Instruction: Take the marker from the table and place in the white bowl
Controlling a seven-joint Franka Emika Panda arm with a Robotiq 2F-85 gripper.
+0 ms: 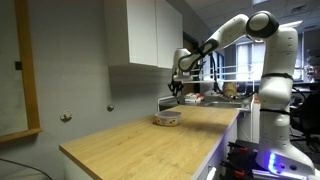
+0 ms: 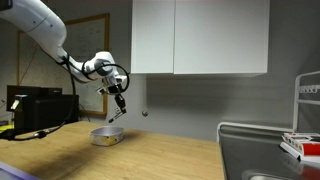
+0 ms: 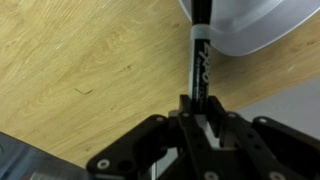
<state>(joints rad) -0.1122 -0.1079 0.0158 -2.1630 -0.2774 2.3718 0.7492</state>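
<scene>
My gripper holds the marker high and still short of the white bowl, so next it will move down and sideways over the bowl's open middle [image 1: 168, 116] [image 3: 243, 11].
My gripper [image 3: 197, 112] is shut on the marker [image 3: 199, 55], a thin black stick with white lettering that points away from the wrist toward the white bowl [image 3: 265, 25] at the top right of the wrist view. In both exterior views the gripper [image 1: 176, 88] [image 2: 119, 101] hangs in the air higher than the bowl [image 1: 168, 119] [image 2: 106, 136] and to one side of it, with the marker [image 2: 117, 113] pointing down toward it. The bowl rests on the light wood-grain table [image 1: 150, 140] [image 2: 150, 155].
White wall cabinets [image 1: 150, 35] [image 2: 200, 35] hang above the table. A sink and rack with items [image 2: 295, 145] stand at one end. A dark box [image 2: 40, 105] sits behind the arm. The table edge and floor show in the wrist view [image 3: 290, 100].
</scene>
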